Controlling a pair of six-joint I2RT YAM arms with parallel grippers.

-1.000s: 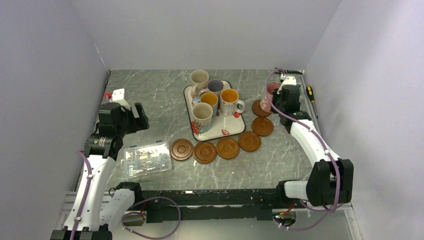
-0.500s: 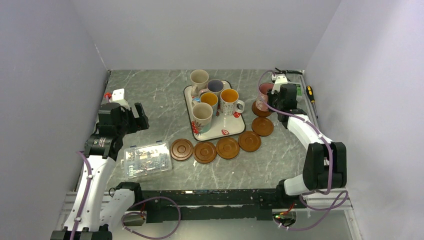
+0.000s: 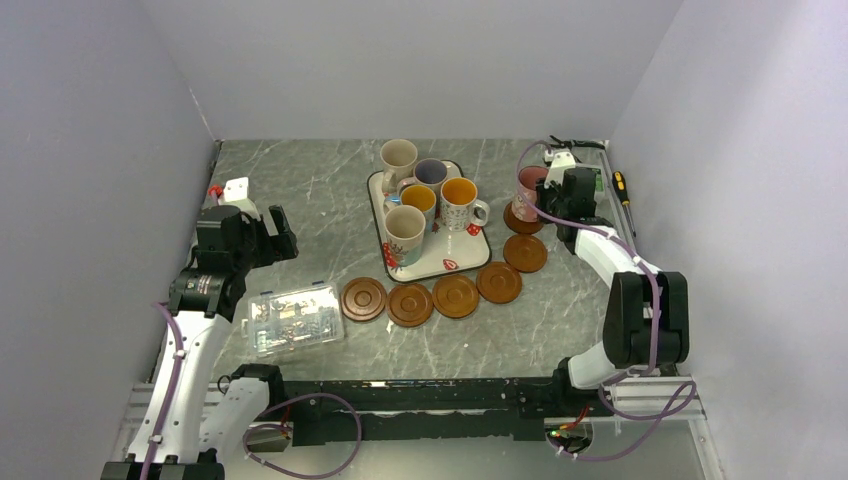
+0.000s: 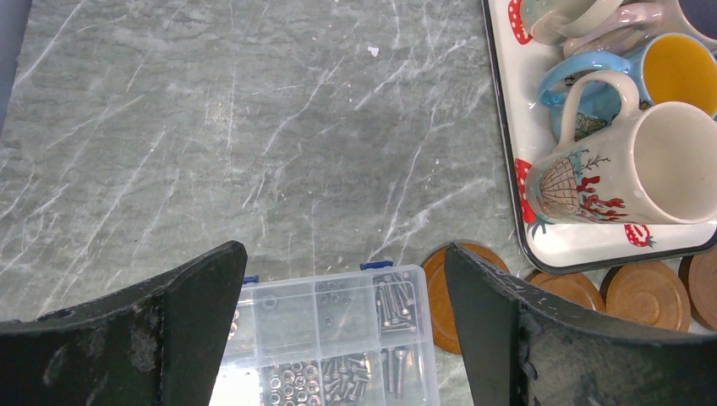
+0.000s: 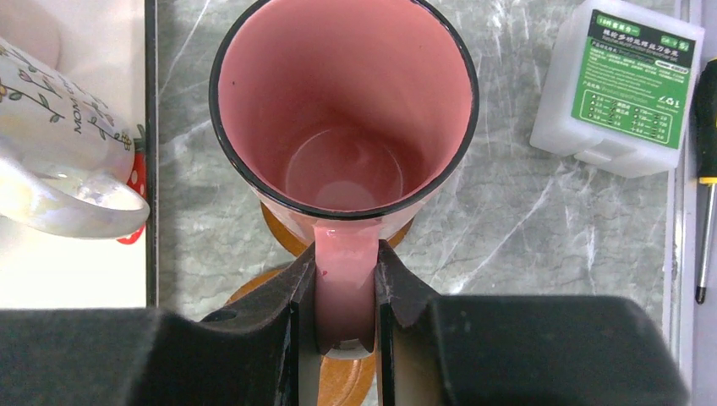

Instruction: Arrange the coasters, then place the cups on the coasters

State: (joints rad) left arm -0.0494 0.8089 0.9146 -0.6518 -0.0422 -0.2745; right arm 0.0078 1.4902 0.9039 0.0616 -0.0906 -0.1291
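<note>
My right gripper next lowers the upright pink cup onto the farthest coaster [image 3: 522,226] [image 5: 286,233] and releases the handle, since the coaster is below the gripper and cup's base.
A pink cup [image 5: 342,110] stands upright over the far-right coaster [image 5: 277,227], and my right gripper [image 5: 345,288] is shut on its handle. The same cup [image 3: 528,188] and coaster [image 3: 518,222] show in the top view. A second coaster [image 3: 525,253] lies just nearer. Several more coasters [image 3: 455,296] run in a curved row toward the left. Several cups, among them a cream one [image 3: 404,228] and an orange-lined one [image 3: 459,196], stand on the strawberry tray [image 3: 455,264]. My left gripper [image 4: 342,254] hangs open over the clear box, holding nothing.
A clear plastic box of screws [image 3: 293,318] lies left of the coaster row. A white plastic box with a green label [image 5: 621,85] and a screwdriver [image 3: 620,185] sit by the right wall. Walls close in the left, back and right.
My right gripper has carried the pink cup a little to the left over the far coaster, and the right elbow has swung farther back. The left arm has not moved.
</note>
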